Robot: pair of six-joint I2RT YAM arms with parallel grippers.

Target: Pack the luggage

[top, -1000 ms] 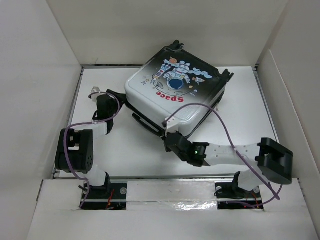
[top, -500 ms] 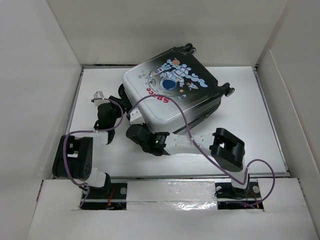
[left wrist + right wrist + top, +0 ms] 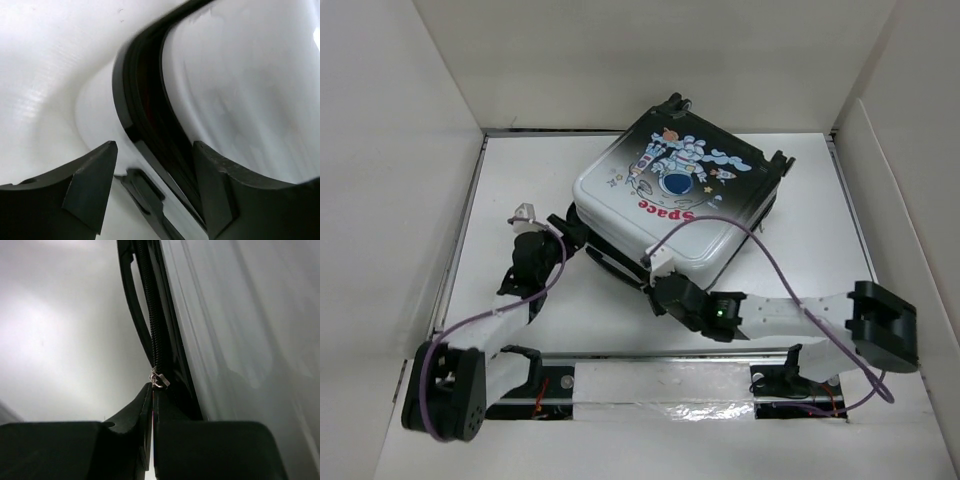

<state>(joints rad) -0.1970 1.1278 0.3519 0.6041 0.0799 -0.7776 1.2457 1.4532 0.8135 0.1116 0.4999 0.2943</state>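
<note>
The luggage's corner seam is gaping. I will next move the zipper pull with my right gripper along the black zipper track, to the left in the top view.
The luggage lies flat at the back middle of the table, astronaut and red "Space" print facing up, its two halves almost together. My right gripper is at its near corner. In the right wrist view it is shut on the small metal zipper pull, on the black zipper track beside the pale shell. My left gripper is at the luggage's left corner. In the left wrist view it is open and straddles the dark seam of the rounded corner, with nothing held.
White walls close in the table at the back, left and right. The luggage's black wheels stick out at its far right side. Purple cables loop over both arms. A metal rail runs along the near edge.
The luggage swung to the left and turned, then came back to the right. My right gripper stayed on its near edge throughout. My left arm has stretched out, its elbow dropping to the near left.
</note>
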